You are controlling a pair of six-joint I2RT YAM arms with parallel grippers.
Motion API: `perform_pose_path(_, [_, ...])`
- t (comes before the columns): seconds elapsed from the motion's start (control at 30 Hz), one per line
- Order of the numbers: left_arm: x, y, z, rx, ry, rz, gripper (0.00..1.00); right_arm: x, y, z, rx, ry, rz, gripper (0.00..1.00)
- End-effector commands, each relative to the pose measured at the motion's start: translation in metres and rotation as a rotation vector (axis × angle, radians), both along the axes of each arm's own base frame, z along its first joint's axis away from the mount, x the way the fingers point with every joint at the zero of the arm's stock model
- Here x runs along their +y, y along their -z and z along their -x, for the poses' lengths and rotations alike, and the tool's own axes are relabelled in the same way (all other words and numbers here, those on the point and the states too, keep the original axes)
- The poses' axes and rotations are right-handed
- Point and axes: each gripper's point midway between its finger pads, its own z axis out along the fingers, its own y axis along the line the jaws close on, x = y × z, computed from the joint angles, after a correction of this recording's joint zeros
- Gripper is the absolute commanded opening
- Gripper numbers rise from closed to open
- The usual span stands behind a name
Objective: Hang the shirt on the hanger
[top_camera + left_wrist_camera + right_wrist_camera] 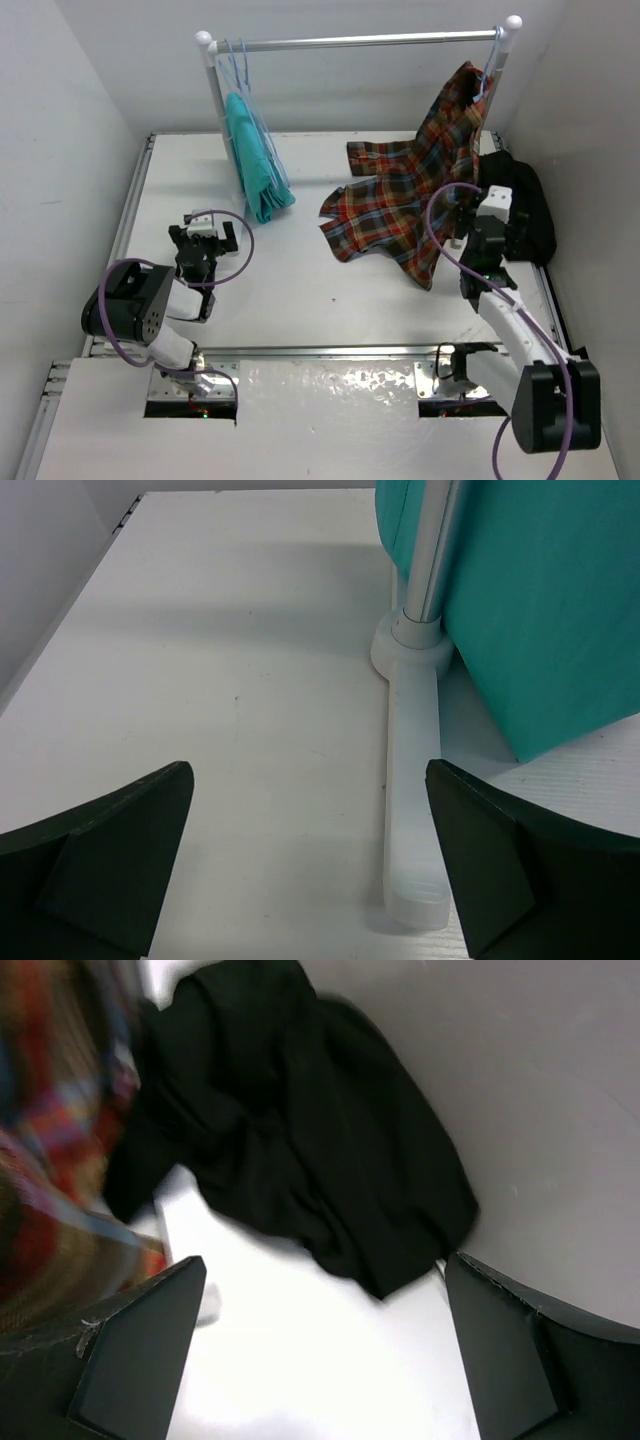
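Note:
My right gripper will next move away from the plaid shirt toward the wall, and then it will go down to the near edge of the black shirt.
The black shirt (528,205) lies crumpled on the table at the far right, against the wall. In the right wrist view the shirt (300,1130) sits just ahead of my right gripper (325,1270), which is open with only bare table between its fingers. Seen from above, the right gripper (488,200) is at the shirt's left edge. A pale-blue hanger (243,75) hangs at the left end of the rail. My left gripper (208,232) stands open and empty low over the table, below the teal garment. In its own view the left gripper (308,780) faces the rack's foot.
A red-orange plaid shirt (410,200) hangs from the rail's right end and drapes onto the table, close to my right wrist (60,1160). The teal garment (255,160) hangs at the left. The rack's white foot (410,780) and post (430,550) are near the left fingers. Walls enclose the table.

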Motion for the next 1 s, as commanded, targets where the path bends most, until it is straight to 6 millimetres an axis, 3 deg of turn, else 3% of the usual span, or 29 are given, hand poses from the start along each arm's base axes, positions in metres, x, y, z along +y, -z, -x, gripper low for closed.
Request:
perform_pose_path(0.0, [0.004,-0.022,-0.008,-0.079,-0.015,0.024,1.0,-0.022,0.017,0.021,0.124,0.077,-0.063,0.99])
perform_pose_path(0.03, [0.003,-0.022,-0.008,-0.079,-0.013,0.023,1.0,-0.024,0.008,0.015,0.104,0.076,-0.104,0.99])
perform_pose_path(0.07, [0.003,-0.022,-0.008,-0.081,-0.013,0.023,1.0,-0.033,0.014,0.019,0.116,0.107,-0.172,0.99])
perform_pose_path(0.1, [0.004,-0.022,-0.008,-0.079,-0.015,0.023,1.0,-0.028,0.02,0.012,0.132,0.058,-0.235,0.99])
perform_pose_path(0.13, [0.003,-0.022,-0.007,-0.079,-0.013,0.023,1.0,-0.03,0.01,0.004,0.105,0.053,-0.274,0.99])
perform_pose_path(0.2, [0.004,-0.022,-0.008,-0.079,-0.015,0.023,1.0,-0.033,0.017,-0.002,0.104,0.051,-0.409,0.99])
perform_pose_path(0.3, [0.003,-0.022,-0.008,-0.079,-0.013,0.023,1.0,-0.033,0.029,-0.002,0.129,0.035,-0.477,0.99])
perform_pose_path(0.5, [0.003,-0.022,-0.008,-0.079,-0.013,0.023,1.0,-0.045,0.075,0.038,0.157,0.192,-0.586,0.99])
perform_pose_path(0.57, [0.004,-0.022,-0.008,-0.081,-0.015,0.023,1.0,-0.055,0.08,0.038,0.109,0.272,-0.65,0.98])
perform_pose_path(0.6, [0.003,-0.023,-0.008,-0.082,-0.013,0.023,1.0,-0.061,0.071,0.028,0.09,0.279,-0.649,0.96])
perform_pose_path(0.63, [0.004,-0.022,-0.008,-0.079,-0.015,0.023,1.0,-0.061,0.083,0.02,0.142,0.283,-0.673,0.93])
perform_pose_path(0.67, [0.003,-0.022,-0.008,-0.081,-0.013,0.023,1.0,-0.062,0.085,0.012,0.176,0.266,-0.682,0.84])
perform_pose_path(0.7, [0.003,-0.021,-0.008,-0.078,-0.013,0.023,1.0,-0.071,0.061,-0.013,0.157,0.244,-0.667,0.82])
perform_pose_path(0.77, [0.003,-0.021,-0.008,-0.078,-0.013,0.023,1.0,-0.077,0.073,-0.016,0.272,0.312,-0.696,0.81])
perform_pose_path(0.8, [0.003,-0.022,-0.008,-0.079,-0.013,0.023,1.0,-0.09,0.08,-0.027,0.304,0.365,-0.686,0.82])
perform_pose_path(0.9, [0.004,-0.022,-0.008,-0.081,-0.015,0.024,1.0,-0.094,0.11,-0.029,0.333,0.459,-0.71,0.93])
perform_pose_path(0.97, [0.003,-0.021,-0.007,-0.078,-0.013,0.023,1.0,-0.1,0.118,-0.036,0.259,0.507,-0.716,0.99])
